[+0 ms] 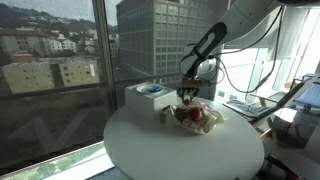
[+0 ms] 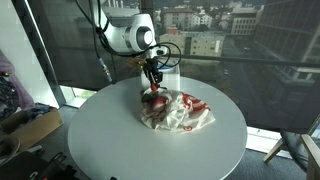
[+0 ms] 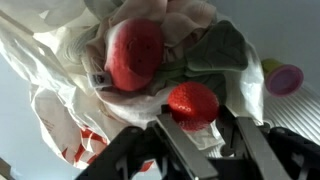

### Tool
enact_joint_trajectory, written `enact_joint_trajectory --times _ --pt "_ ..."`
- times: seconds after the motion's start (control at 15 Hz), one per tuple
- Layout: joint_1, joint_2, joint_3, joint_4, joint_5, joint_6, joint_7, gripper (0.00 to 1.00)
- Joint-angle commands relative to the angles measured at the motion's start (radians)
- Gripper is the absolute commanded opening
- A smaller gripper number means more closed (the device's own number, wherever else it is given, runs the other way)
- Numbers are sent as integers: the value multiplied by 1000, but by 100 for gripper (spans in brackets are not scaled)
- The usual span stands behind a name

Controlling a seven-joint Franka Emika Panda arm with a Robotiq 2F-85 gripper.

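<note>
I will lower the strawberry with my gripper next, into the bag's opening, toward the dark green item [image 3: 212, 52] beside the bigger red fruit.
My gripper [image 3: 195, 125] is shut on a small red toy strawberry [image 3: 193, 102], with one finger on each side of it. It hangs just above a crumpled white plastic bag with red print [image 3: 60, 110]. A bigger red round fruit [image 3: 135, 52] and a dark green item [image 3: 222, 48] lie in the bag's opening. In both exterior views the gripper [image 1: 188, 97] [image 2: 154, 88] is low over the bag [image 1: 198, 119] [image 2: 182, 113], near the middle of the round white table [image 1: 170, 152] [image 2: 105, 140].
A white box [image 1: 143, 101] holding a blue-and-white bowl [image 1: 151, 90] stands on the table beside the bag. A small pink and yellow item [image 3: 284, 77] lies past the bag. Large windows stand close behind the table. Cables and desk clutter [image 1: 250, 103] lie beyond the table's edge.
</note>
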Motion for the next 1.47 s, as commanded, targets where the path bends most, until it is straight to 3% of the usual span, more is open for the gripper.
enact_joint_trajectory --times 0.0,0.33,0.4,0.47,0.53,0.8,1.0,1.07,1.4 --pt "33 115 -44 79 -79 27 66 24" --pt "66 227 -106 122 -158 42 133 24" --pt "67 228 -105 115 -152 43 139 31" --pt "63 221 -96 104 -138 43 135 74" --pt "60 194 -84 79 -130 52 126 75" --pt "113 116 -142 -1 -185 152 155 100" --pt "194 82 -254 -21 -289 232 218 100" --pt "201 68 -262 -25 -298 238 230 100" --pt "57 -21 25 -53 -88 149 38 100"
